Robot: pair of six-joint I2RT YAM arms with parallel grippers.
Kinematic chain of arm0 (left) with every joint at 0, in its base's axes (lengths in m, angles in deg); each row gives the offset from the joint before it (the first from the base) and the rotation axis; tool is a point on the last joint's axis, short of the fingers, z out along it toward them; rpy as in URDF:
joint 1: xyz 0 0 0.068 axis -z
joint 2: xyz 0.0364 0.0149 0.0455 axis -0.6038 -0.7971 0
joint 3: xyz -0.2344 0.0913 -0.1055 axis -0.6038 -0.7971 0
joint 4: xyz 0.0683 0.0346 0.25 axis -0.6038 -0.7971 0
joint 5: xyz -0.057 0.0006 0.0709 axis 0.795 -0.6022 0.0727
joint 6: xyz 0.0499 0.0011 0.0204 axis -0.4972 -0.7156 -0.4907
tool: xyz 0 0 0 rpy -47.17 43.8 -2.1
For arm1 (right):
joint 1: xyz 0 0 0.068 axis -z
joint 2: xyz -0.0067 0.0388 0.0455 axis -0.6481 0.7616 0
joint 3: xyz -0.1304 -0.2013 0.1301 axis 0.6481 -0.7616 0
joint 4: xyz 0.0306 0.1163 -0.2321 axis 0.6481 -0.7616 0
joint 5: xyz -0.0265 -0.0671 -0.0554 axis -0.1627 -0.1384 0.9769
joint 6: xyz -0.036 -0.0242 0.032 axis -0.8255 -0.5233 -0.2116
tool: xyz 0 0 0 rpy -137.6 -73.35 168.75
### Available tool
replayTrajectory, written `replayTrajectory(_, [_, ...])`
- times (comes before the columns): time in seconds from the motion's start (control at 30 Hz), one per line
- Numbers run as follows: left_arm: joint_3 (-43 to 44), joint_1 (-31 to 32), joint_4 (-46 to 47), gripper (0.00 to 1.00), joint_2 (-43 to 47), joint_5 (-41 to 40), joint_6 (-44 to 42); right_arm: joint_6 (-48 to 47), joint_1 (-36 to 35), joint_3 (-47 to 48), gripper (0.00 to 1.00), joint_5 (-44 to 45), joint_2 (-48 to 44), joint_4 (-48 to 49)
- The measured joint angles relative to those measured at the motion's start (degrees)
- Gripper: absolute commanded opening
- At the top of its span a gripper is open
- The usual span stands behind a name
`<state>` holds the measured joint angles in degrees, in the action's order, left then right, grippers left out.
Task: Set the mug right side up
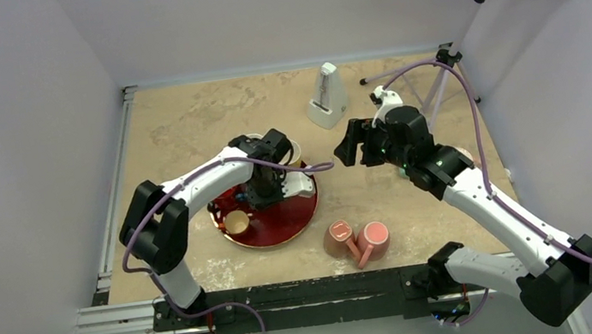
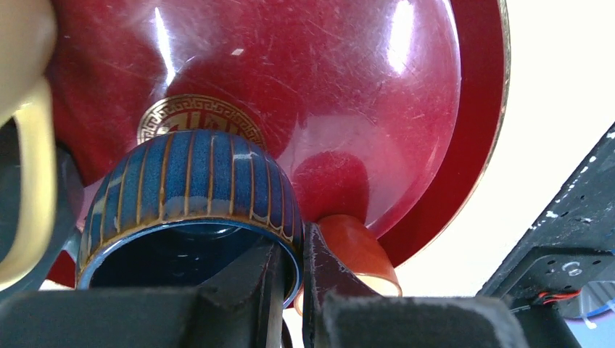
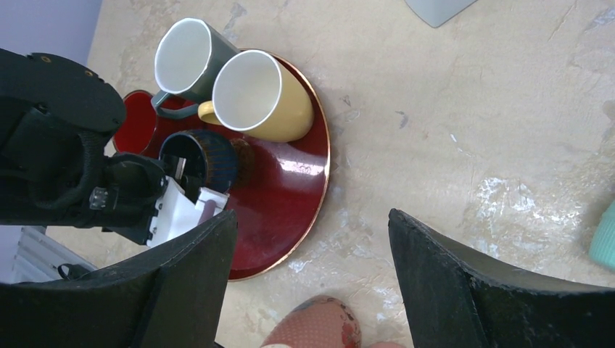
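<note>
My right gripper will next move back and down onto the tray-side pink mug's handle [image 1: 352,249], which is below and back from it, because that mug is upside down.
A blue striped mug [image 2: 188,190] rests on the red tray [image 2: 406,109] with its opening toward my left gripper [image 2: 291,250]. That gripper is shut on the mug's rim, one finger inside and one outside. In the top view the left gripper [image 1: 266,190] is over the tray [image 1: 287,220] and hides the blue mug. In the right wrist view the blue mug [image 3: 201,156] shows beside the left gripper. My right gripper [image 3: 312,216] is open and empty in the air, right of the tray in the top view [image 1: 348,144].
On the tray stand a yellow mug [image 3: 259,94], a grey mug [image 3: 185,56], a red mug [image 3: 138,119] and a tan mug [image 1: 237,222]. Two pink mugs [image 1: 341,237] [image 1: 374,240] sit on the table near the front edge. A white metronome [image 1: 327,98] and a tripod [image 1: 437,84] are at the back.
</note>
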<state>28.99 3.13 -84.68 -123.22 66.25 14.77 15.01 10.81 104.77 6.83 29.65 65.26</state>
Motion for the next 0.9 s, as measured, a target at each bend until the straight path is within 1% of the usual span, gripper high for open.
replayTrajectory(0.07, [-1.0,0.0,0.3,0.01,-0.2,-0.2,-0.6,-0.1,0.0,-0.1,0.80,-0.2,0.0,0.0])
replayTrajectory(0.13, [-1.6,0.0,0.7,0.13,-0.9,-0.5,-1.0,-0.2,0.0,-0.2,0.80,-0.5,0.0,0.0])
replayTrajectory(0.23, [-2.3,0.0,1.7,0.40,-2.1,-0.9,-1.6,-0.4,0.0,-0.5,0.80,-1.5,0.0,-0.5])
replayTrajectory(0.37, [-2.3,-0.1,2.7,0.56,-2.3,-2.2,-1.9,-0.3,-0.5,-0.8,0.78,-2.5,-0.1,-2.7])
replayTrajectory(0.43, [-2.2,-0.3,2.7,0.61,-2.3,-2.6,-1.6,-0.1,-2.4,-1.2,0.78,-3.0,-0.3,-4.6])
replayTrajectory(0.53, [-1.9,-0.4,1.8,0.63,-1.6,-2.5,-1.2,1.0,-8.3,-1.5,0.76,-3.3,-0.9,-8.2])
replayTrajectory(0.67, [0.5,-0.4,-1.9,0.64,1.9,-0.7,0.0,4.8,-18.2,-1.5,0.76,-2.8,-2.4,-14.2])
replayTrajectory(0.8, [4.8,-0.8,-5.8,0.64,6.8,3.8,2.8,10.6,-26.4,-1.5,0.76,0.1,-4.2,-21.0])
replayTrajectory(0.9, [7.0,-1.4,-7.3,0.64,9.7,6.7,5.0,15.5,-31.9,-1.5,0.75,1.9,-3.4,-25.5])
